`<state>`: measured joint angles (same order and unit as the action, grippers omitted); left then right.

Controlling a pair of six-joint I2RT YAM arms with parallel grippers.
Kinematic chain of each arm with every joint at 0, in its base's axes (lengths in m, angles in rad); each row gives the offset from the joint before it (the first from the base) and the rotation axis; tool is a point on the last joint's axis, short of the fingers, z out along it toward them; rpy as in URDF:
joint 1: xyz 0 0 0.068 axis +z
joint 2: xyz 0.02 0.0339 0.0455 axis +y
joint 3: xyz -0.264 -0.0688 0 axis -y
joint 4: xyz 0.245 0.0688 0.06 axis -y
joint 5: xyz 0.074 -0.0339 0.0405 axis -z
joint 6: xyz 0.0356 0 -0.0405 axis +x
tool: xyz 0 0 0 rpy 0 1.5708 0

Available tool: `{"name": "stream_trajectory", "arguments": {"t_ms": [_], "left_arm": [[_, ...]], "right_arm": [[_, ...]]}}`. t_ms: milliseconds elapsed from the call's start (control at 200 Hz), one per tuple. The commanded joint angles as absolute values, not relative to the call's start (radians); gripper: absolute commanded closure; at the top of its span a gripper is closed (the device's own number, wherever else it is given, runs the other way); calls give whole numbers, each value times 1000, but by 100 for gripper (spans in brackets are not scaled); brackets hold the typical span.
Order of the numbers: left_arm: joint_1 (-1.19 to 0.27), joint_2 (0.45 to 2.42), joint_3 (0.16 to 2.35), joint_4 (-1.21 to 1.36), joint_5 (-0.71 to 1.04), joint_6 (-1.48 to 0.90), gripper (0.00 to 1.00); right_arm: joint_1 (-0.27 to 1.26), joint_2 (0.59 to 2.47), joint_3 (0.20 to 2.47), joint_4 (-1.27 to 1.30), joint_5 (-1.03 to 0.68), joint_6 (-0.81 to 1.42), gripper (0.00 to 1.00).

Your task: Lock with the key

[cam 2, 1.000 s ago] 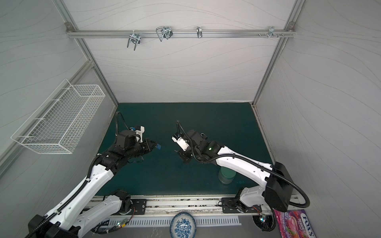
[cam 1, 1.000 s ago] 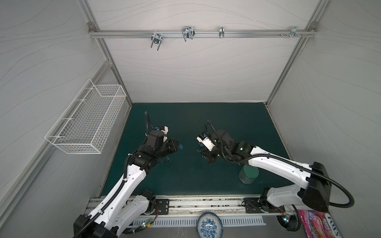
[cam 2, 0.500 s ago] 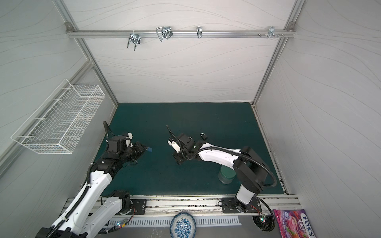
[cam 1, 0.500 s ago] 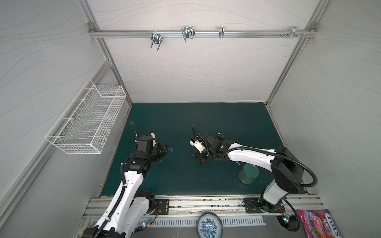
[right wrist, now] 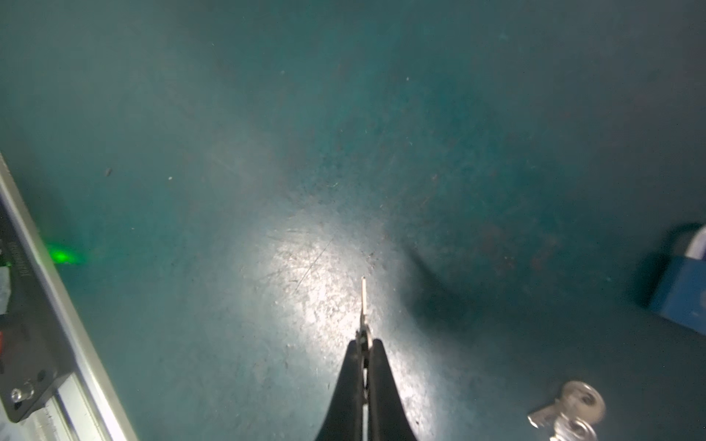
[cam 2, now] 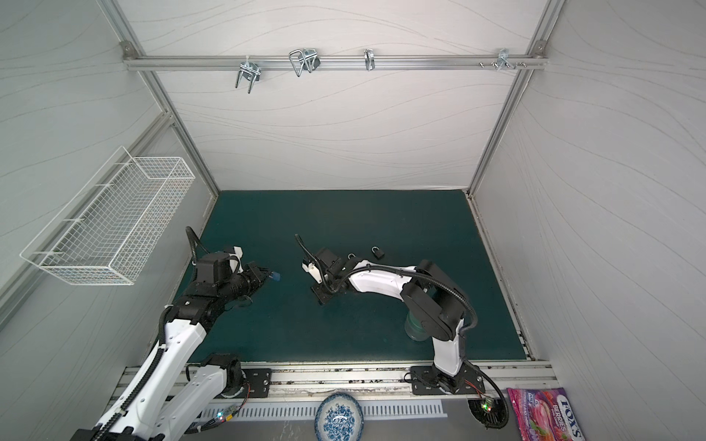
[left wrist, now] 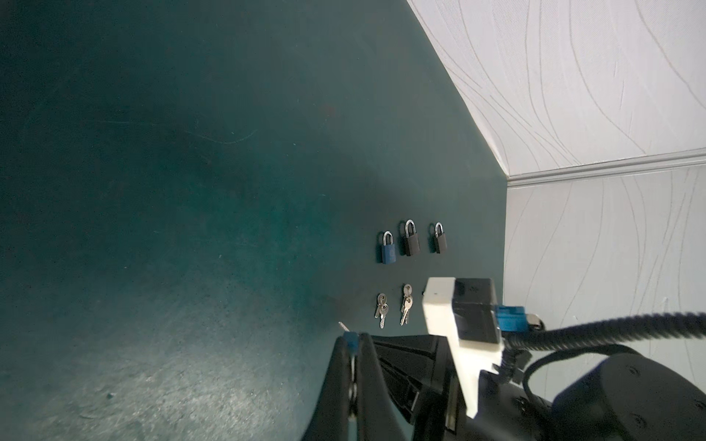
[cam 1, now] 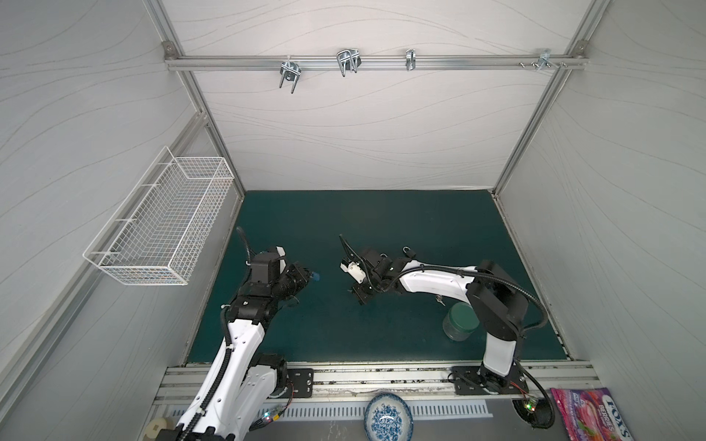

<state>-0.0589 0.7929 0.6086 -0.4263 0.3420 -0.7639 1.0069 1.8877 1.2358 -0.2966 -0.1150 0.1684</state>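
Note:
My right gripper moves down with the silver key (right wrist: pixel 363 301) onto the bare green mat just below next and releases it there, since that spot is clear.
My left gripper (cam 1: pixel 308 275) (left wrist: pixel 351 338) hangs over the left of the green mat (cam 1: pixel 382 221), shut on a small blue padlock (cam 1: pixel 315 275) (cam 2: pixel 275 275) (left wrist: pixel 350 340); its blue body sticks out past the fingertips. Over the middle of the mat, my right gripper (cam 1: pixel 361 299) (right wrist: pixel 365 341) is shut on a silver key (right wrist: pixel 363 301), whose blade points out from the fingertips low over the mat. The two grippers face each other with a gap between them.
Further padlocks, one blue (left wrist: pixel 388 250) and two black (left wrist: pixel 412 242) (left wrist: pixel 440 241), lie on the mat behind the right arm, with key sets (left wrist: pixel 382 309) (left wrist: pixel 405 303) near them. A green-lidded jar (cam 1: pixel 460 320) stands front right. A wire basket (cam 1: pixel 164 225) hangs on the left wall.
The right gripper has slid left and toward the front while its arm folded back. The left gripper drew back slightly to the left. Both grips are unchanged.

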Motion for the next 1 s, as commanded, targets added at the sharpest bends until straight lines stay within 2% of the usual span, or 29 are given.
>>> {"name": "stream_trajectory", "arguments": {"t_ms": [0, 340, 550, 680, 840, 995], "left_arm": [[-51, 782, 617, -387, 359, -776, 100], [-50, 787, 624, -378, 372, -780, 100], [-49, 798, 630, -375, 385, -773, 100], [-49, 805, 632, -362, 399, -780, 100], [-49, 809, 644, -362, 421, -769, 100], [-49, 818, 655, -349, 449, -760, 100]], "right_arm": [[1013, 1928, 1265, -342, -133, 172, 100], [1011, 1948, 1249, -390, -102, 178, 100], [1005, 1941, 1229, -396, -40, 188, 95], [996, 1939, 1236, -405, -20, 188, 87], [977, 1916, 1236, -397, -42, 191, 68], [948, 1773, 1174, -368, -28, 195, 59]]}}
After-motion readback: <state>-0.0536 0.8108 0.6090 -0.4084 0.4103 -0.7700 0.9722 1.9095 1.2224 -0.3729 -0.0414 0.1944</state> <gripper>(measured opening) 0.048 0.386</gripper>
